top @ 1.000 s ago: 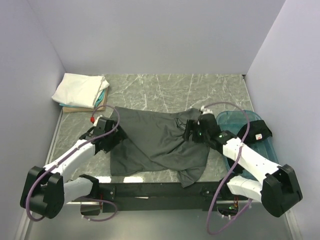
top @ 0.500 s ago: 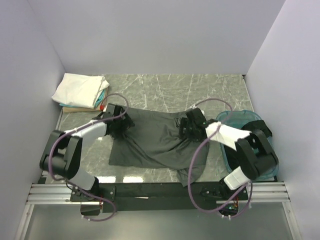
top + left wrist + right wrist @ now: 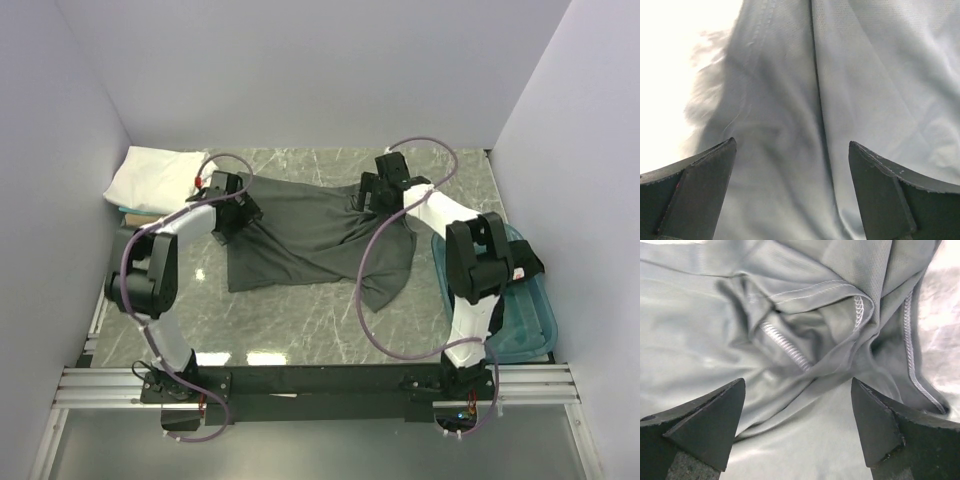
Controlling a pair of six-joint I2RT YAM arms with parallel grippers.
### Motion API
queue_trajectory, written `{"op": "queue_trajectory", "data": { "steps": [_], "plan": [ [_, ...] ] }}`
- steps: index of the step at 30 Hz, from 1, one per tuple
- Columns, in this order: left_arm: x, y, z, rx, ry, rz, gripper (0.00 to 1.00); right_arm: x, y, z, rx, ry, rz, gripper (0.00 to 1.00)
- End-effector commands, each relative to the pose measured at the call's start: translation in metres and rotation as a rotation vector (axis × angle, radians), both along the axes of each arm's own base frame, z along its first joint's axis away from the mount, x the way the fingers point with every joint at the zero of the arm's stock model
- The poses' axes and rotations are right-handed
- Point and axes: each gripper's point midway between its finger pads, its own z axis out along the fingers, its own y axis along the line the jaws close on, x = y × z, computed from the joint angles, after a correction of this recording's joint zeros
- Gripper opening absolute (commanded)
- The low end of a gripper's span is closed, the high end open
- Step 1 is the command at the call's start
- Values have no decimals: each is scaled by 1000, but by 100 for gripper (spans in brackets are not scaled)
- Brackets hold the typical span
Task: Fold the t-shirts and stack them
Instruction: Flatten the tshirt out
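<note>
I should move my left gripper back and down next, onto the shirt's near corner (image 3: 232, 287), flat at the left in the top view beside bare marble.
A dark charcoal-grey t-shirt (image 3: 305, 240) lies crumpled across the middle of the marble table, one part trailing toward the front right. My left gripper (image 3: 238, 212) stands open over its left edge; in the left wrist view grey cloth (image 3: 850, 75) fills the gap between the spread fingers (image 3: 791, 150). My right gripper (image 3: 372, 195) is open over the shirt's bunched right top. The right wrist view shows stitched hems and folds (image 3: 785, 347) just ahead of its jaws (image 3: 798, 390). A folded white t-shirt (image 3: 150, 178) sits on a teal one at the back left.
A teal plastic bin (image 3: 530, 310) stands at the right edge beside the right arm's base. Lilac walls close in the table on three sides. Purple cables loop over both arms. Bare marble (image 3: 300, 320) shows in front of the shirt.
Both arms have stretched out toward the back wall. The grey shirt has shifted away from the front edge with them. Both grippers have stayed open.
</note>
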Motion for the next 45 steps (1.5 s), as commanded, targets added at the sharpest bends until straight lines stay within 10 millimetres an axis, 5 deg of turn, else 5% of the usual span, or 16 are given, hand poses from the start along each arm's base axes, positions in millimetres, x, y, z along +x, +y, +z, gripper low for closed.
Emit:
{"op": "queue_trajectory", "data": {
  "steps": [1,3,5,11,16,29,35,37,45],
  "plan": [
    [-22,20,44,64,-55,39,99,-5,1,61,-42,-114,58,93],
    [-41,28,60,59,-77,85,99,-24,-2,82,-45,-173,40,93],
    [-74,30,41,57,-16,97,99,-50,-9,92,-32,-213,14,93],
    [-164,33,4,28,82,160,99,-126,-31,74,21,-228,-67,93],
    [-195,36,-15,-12,87,180,88,-165,-38,74,122,-280,-83,93],
    [-183,30,-34,-23,101,181,53,-213,-41,41,159,-219,-26,93],
    [-168,23,-37,-22,100,143,22,-229,-30,28,145,-158,62,93],
    [-165,21,-41,-17,119,130,1,-236,-24,23,120,-134,91,93],
    [-166,33,-27,29,61,145,1,-253,1,-3,25,-43,157,81]
  ]
}}
